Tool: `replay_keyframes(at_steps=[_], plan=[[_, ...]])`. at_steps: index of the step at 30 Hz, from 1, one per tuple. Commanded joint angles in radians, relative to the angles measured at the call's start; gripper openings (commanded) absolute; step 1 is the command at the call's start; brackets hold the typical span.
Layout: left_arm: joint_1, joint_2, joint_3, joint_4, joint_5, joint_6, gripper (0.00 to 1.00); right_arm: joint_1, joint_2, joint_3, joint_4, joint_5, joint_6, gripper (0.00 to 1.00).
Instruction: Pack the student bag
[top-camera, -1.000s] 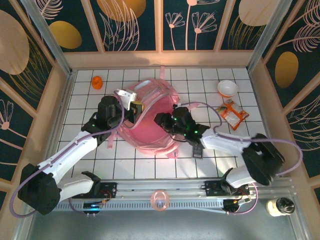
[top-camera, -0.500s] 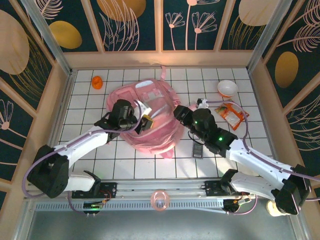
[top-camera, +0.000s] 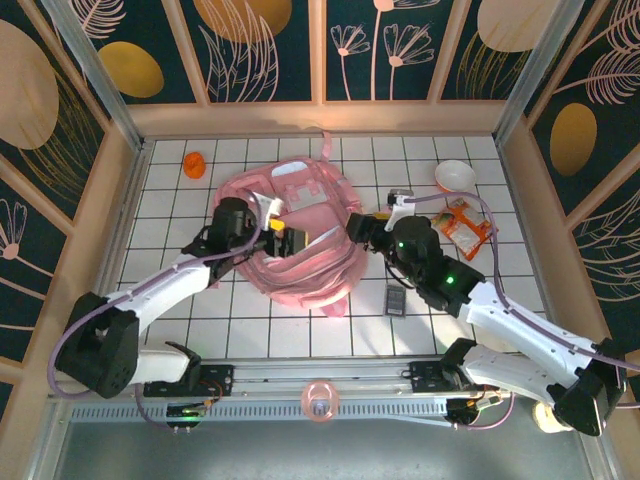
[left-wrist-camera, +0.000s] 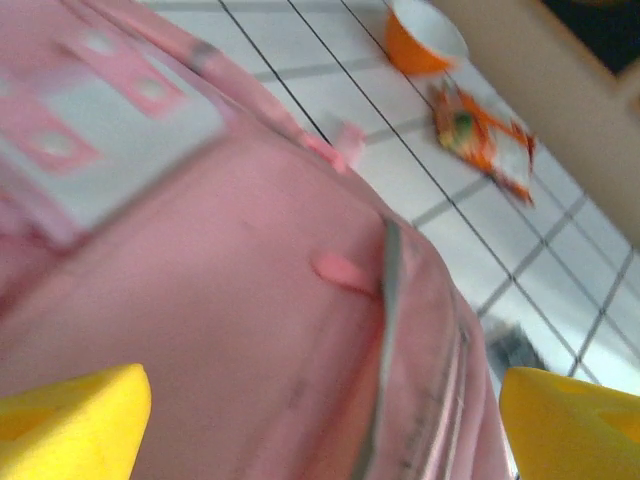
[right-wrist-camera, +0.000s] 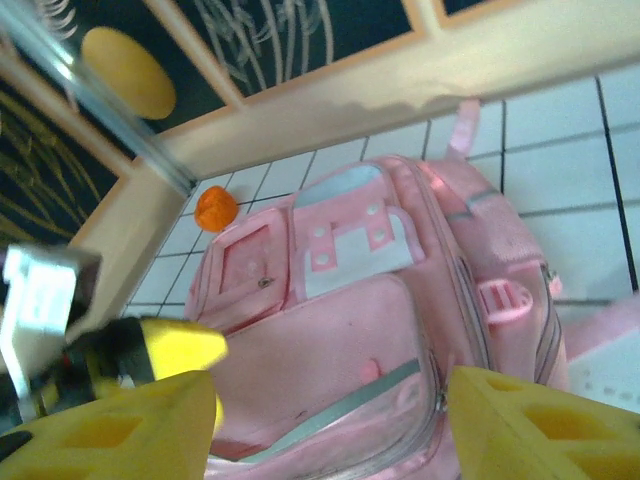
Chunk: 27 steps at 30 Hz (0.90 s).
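The robot's right gripper needs to move back and down and tilt its fingers toward the fold along the bag's near edge (top-camera: 304, 296), because that edge is below and back from it.
The student bag (top-camera: 310, 250) lies flat on the tiled table, a large pale pink backpack with its front pockets facing up. My left gripper (top-camera: 287, 236) hovers over the bag's left side, yellow fingers spread wide with nothing between them. In the left wrist view the gripper (left-wrist-camera: 320, 430) is open just above the bag's (left-wrist-camera: 230, 300) pink fabric and zip line. My right gripper (top-camera: 360, 226) sits at the bag's right edge, also open. Its wrist view looks across the bag (right-wrist-camera: 370, 300) between its open fingers (right-wrist-camera: 545, 425), towards the left gripper's yellow fingertip (right-wrist-camera: 175, 345).
A white bowl (top-camera: 455, 176) and an orange snack packet (top-camera: 466, 228) lie to the right of the bag. A dark flat object (top-camera: 396, 298) rests near the right arm. A small orange item (top-camera: 194, 163) sits back left. A pink ring (top-camera: 319, 400) lies by the arm bases.
My left gripper has opened and let go of the bag's fabric. The right gripper has opened wider and drawn back to the bag's right edge. The bag has settled flatter.
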Motion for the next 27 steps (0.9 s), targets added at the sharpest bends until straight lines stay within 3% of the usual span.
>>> replay_keyframes(at_steps=[1, 7, 11, 17, 27], plan=[[0.074, -0.068, -0.018, 0.023, -0.039, -0.186, 0.91, -0.002, 0.006, 0.036, 0.042, -0.114, -0.335, 0.63], [0.179, -0.153, -0.088, -0.030, -0.078, -0.279, 0.93, 0.003, 0.137, 0.101, -0.048, -0.323, -0.711, 0.62], [0.283, -0.173, -0.171, -0.025, -0.030, -0.337, 0.93, 0.040, 0.263, 0.174, -0.142, -0.370, -0.884, 0.60], [0.357, -0.163, -0.277, 0.075, 0.046, -0.447, 0.92, 0.186, 0.458, 0.245, -0.282, -0.272, -1.109, 0.58], [0.359, -0.181, -0.279, 0.042, -0.046, -0.485, 0.91, 0.270, 0.627, 0.265, -0.314, -0.223, -1.185, 0.58]])
